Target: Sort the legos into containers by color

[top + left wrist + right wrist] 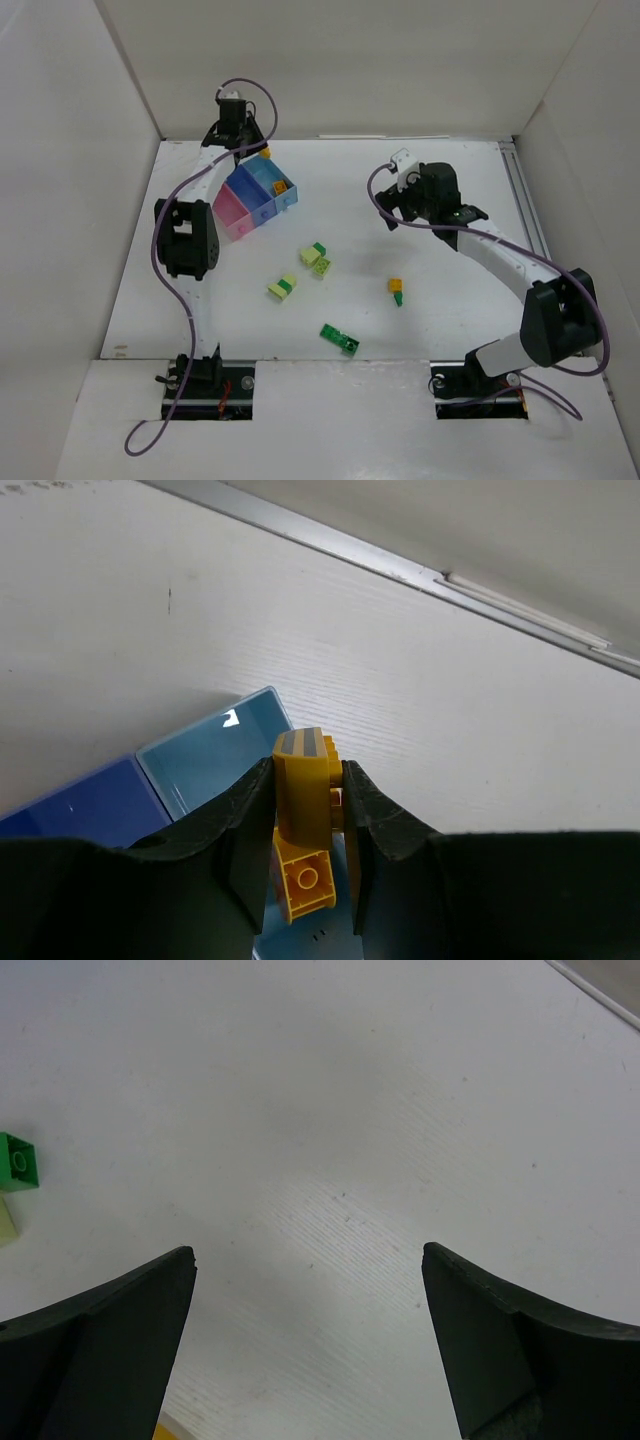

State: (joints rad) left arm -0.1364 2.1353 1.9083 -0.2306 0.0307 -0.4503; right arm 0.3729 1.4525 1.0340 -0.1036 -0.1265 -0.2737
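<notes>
I should pull my left gripper back from the far corner of the containers next and open it over the inside of the light blue bin, since another orange-yellow lego already lies there.
My left gripper (258,150) (308,772) is shut on an orange-yellow lego (300,785) (266,154), held just above the back corner of the containers (255,195). Under it, a second orange-yellow lego (305,880) (281,186) lies in a light blue bin (195,760). My right gripper (397,207) (308,1255) hangs open over bare table with nothing between its fingers. Loose legos lie mid-table: a green and pale yellow one (316,251), a lime one (322,266), a pale yellow-with-green one (282,288), an orange-and-green one (396,290) and a dark green one (340,339).
Pink bins (231,212) form the near side of the cluster, blue ones (262,183) the far side. A dark blue bin (80,805) adjoins the light blue one. White walls enclose the table; a metal rail (522,205) runs along its right edge. A green brick (18,1160) shows at the right wrist view's left edge.
</notes>
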